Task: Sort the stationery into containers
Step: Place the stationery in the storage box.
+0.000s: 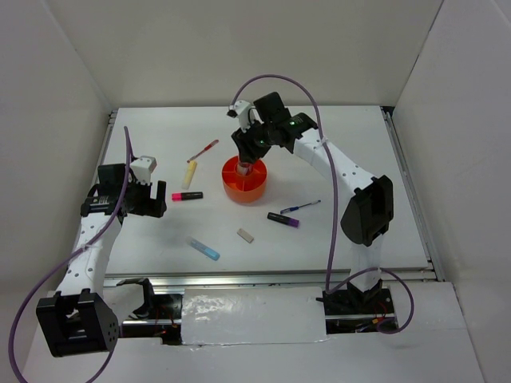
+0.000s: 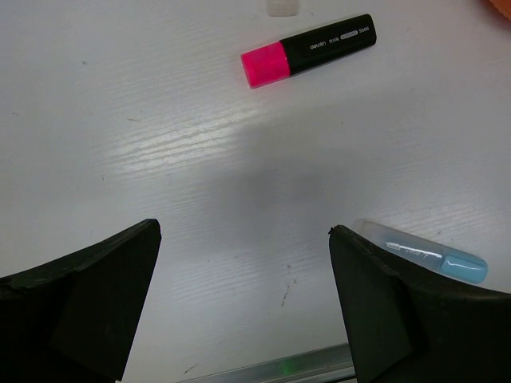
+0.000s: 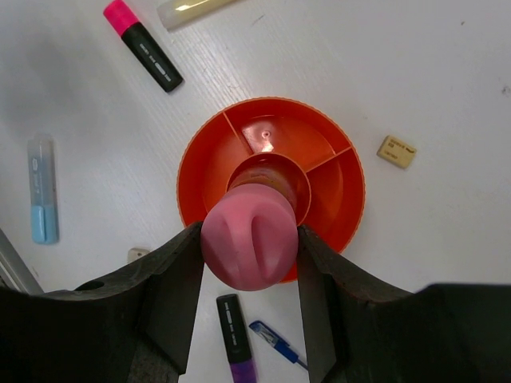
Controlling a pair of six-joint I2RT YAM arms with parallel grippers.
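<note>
The pink cylinder (image 3: 251, 239) is hanging upright over the round opening, so my right gripper will next move down toward the central cup of the orange organizer (image 3: 272, 171) to release the cylinder.
My right gripper (image 1: 247, 153) is shut on the pink cylinder (image 3: 251, 239) and holds it upright over the central cup of the orange organizer (image 1: 257, 190). The organizer's compartments (image 3: 351, 191) look empty. My left gripper (image 2: 243, 239) is open and empty, low over the table. The pink-black marker (image 2: 307, 50) lies ahead of it and the light blue marker (image 2: 431, 254) is by its right finger. On the table lie the yellow marker (image 1: 190, 173), the red pen (image 1: 204, 150), the purple-black marker (image 1: 283, 219), the thin blue pen (image 1: 301, 207) and the grey-white eraser (image 1: 245, 234).
A small tan block (image 3: 397, 150) lies beside the organizer on its far side, hidden under the right arm in the top view. White walls close in the table. A metal rail (image 1: 263, 278) runs along its near edge.
</note>
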